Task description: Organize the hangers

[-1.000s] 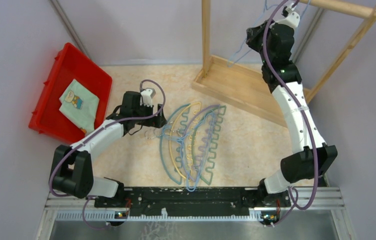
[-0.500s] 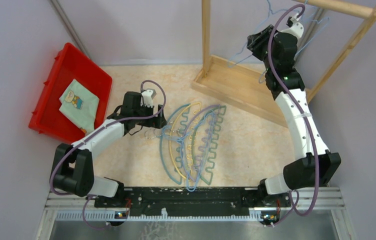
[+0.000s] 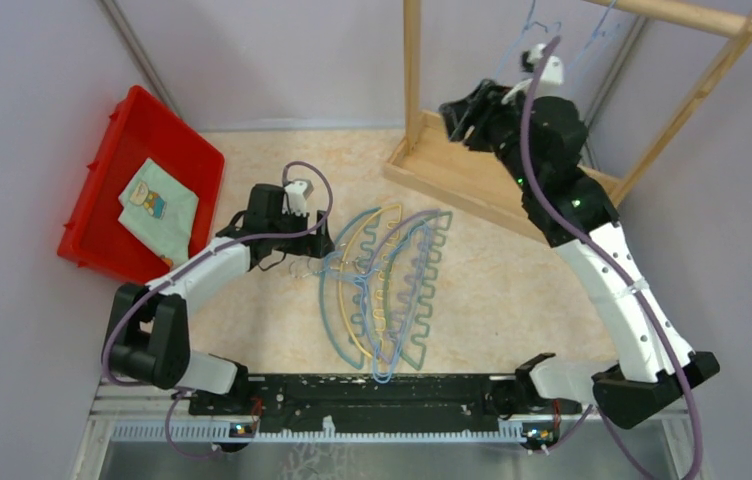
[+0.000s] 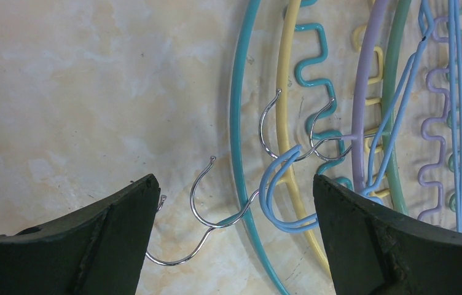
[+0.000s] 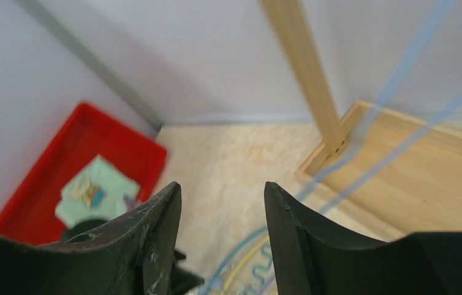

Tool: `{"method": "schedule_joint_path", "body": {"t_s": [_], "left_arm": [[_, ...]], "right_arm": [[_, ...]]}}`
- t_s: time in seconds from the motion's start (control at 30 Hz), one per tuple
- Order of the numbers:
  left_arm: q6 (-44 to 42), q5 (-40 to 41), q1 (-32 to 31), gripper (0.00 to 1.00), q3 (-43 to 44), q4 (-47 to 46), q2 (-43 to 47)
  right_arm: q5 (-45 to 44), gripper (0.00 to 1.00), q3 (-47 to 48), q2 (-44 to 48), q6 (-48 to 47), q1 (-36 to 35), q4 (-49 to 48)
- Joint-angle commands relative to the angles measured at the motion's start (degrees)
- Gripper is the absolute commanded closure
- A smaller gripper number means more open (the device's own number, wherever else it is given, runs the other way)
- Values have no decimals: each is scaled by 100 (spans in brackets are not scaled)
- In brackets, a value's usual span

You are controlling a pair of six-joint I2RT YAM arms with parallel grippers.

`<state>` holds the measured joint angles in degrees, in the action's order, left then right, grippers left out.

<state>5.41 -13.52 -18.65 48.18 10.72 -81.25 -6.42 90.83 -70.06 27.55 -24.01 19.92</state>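
Observation:
My right gripper will next move back from the rack and down to the pile, onto the near arm of the light-blue wire hanger, which is on top.
A pile of hangers [image 3: 384,290] lies mid-table: arched blue, yellow, purple and green plastic ones with a light-blue wire hanger [image 4: 400,92] across them. My left gripper [image 3: 319,240] is open low over their hooks. In the left wrist view a metal hook [image 4: 207,203] and the blue wire hook [image 4: 281,196] lie between the open left gripper [image 4: 234,190] fingers, untouched. Thin light-blue wire hangers [image 3: 535,22] hang on the wooden rail [image 3: 692,15]. My right gripper [image 3: 460,110] is open and empty in the air, below and left of them; they blur past the right gripper [image 5: 222,190] as streaks [image 5: 394,74].
The wooden rack has a post [image 3: 412,70] and a base tray [image 3: 472,170] at the back right. A red bin [image 3: 102,150] at the left holds a folded pale-green cloth [image 3: 157,205]. Grey walls close in on both sides.
My right gripper has opened, let go of a wire hanger at the rail, and swung down and left away from it. The left arm has stayed still.

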Motion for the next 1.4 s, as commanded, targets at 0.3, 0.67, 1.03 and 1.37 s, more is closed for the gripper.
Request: {"method": "schedule_joint_path", "body": {"t_s": [0.3,0.67,1.03,1.37], "left_arm": [[337,47,36,0,176,-70,-162],[783,113,313,0,-188,-170,15],[1116,-186,1022,0,-335,-189,91],[1096,-271,1188,0,-428,-156,311]], "right_arm": [[672,59,-1790,-525,-429,-2720,1038],[1509,64,-3368,-1390,-171,-2821,-233],[1897,65,-3524,-1983,-91,-2933,-745],[1979,67,-3711,-2365,-53,-2978,-962]]}}
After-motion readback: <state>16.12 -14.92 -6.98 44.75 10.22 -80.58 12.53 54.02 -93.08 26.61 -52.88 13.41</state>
